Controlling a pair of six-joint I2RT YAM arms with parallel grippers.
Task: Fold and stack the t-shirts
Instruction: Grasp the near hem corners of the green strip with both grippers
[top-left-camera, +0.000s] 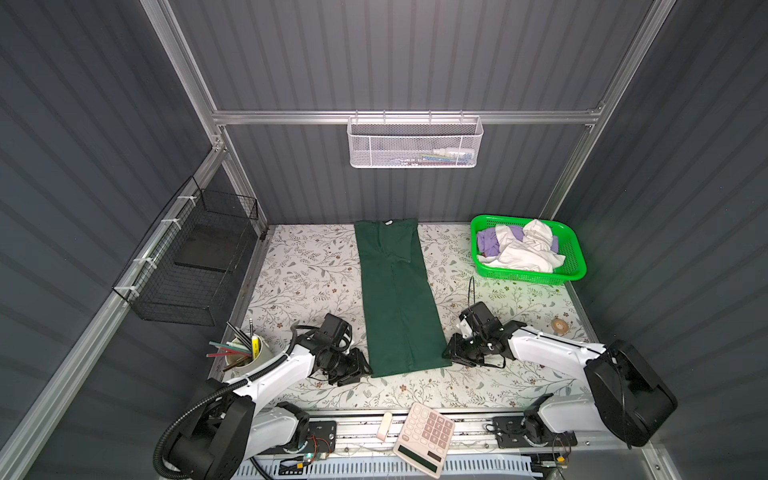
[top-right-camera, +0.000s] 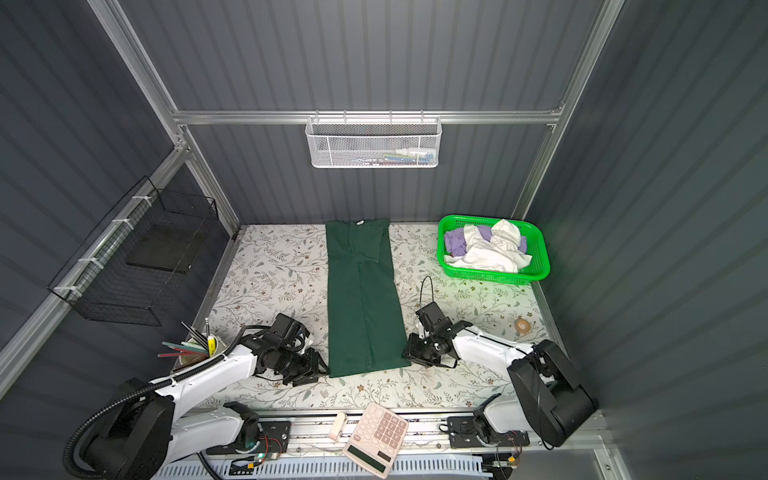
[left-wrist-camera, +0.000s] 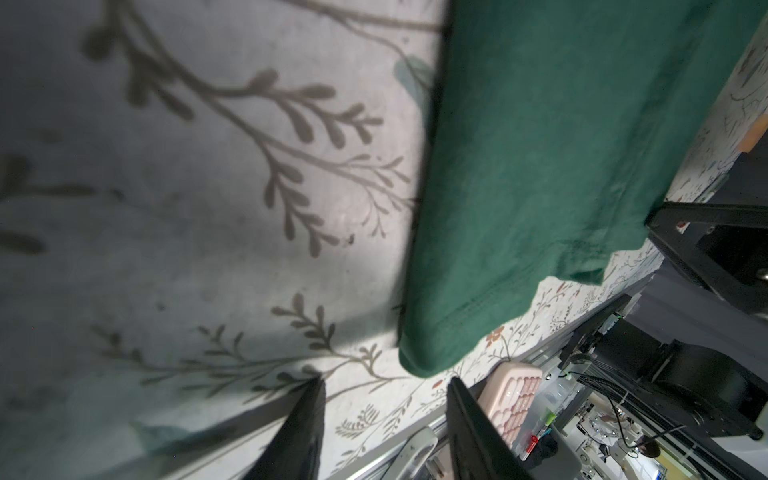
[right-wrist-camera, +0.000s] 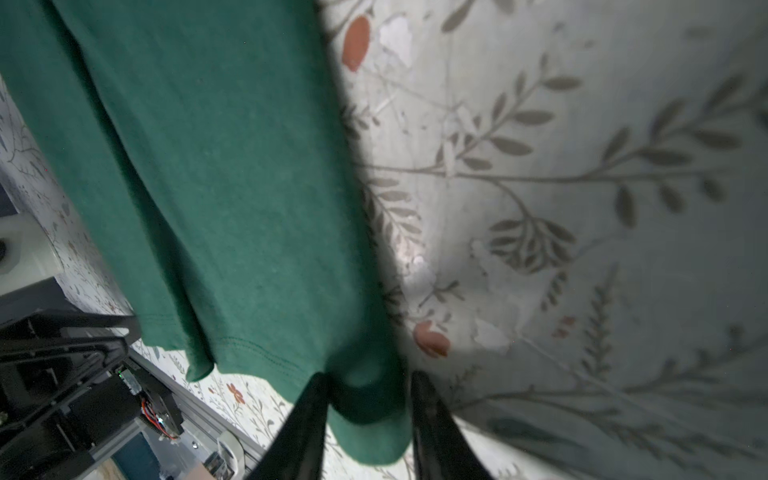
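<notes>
Next, my left gripper slides sideways toward my right gripper, onto the hem corner (top-left-camera: 373, 373) (left-wrist-camera: 424, 356) beside it, and closes, since its open fingers stand just short of the cloth.
A dark green t-shirt (top-left-camera: 399, 299) (top-right-camera: 361, 299) lies in a long narrow strip down the middle of the table, its white neck label at the far end. My left gripper (top-left-camera: 358, 368) (left-wrist-camera: 386, 380) is open just beside the strip's near left corner (left-wrist-camera: 428, 357), with nothing between its fingers. My right gripper (top-left-camera: 451, 353) (right-wrist-camera: 369, 376) is at the near right corner. Its fingers stand apart with that corner of green cloth (right-wrist-camera: 370, 415) bunched between them. White (top-left-camera: 528, 249) and lavender (top-left-camera: 488, 241) t-shirts lie crumpled in the green basket (top-left-camera: 532, 276).
The green basket (top-right-camera: 494, 276) sits at the far right corner. A cup of pencils (top-left-camera: 245, 353) stands at the near left, and a tape roll (top-left-camera: 560, 326) lies at the right. A pink calculator (top-left-camera: 424, 436) lies on the front rail. A black wire basket (top-left-camera: 187, 270) hangs on the left wall.
</notes>
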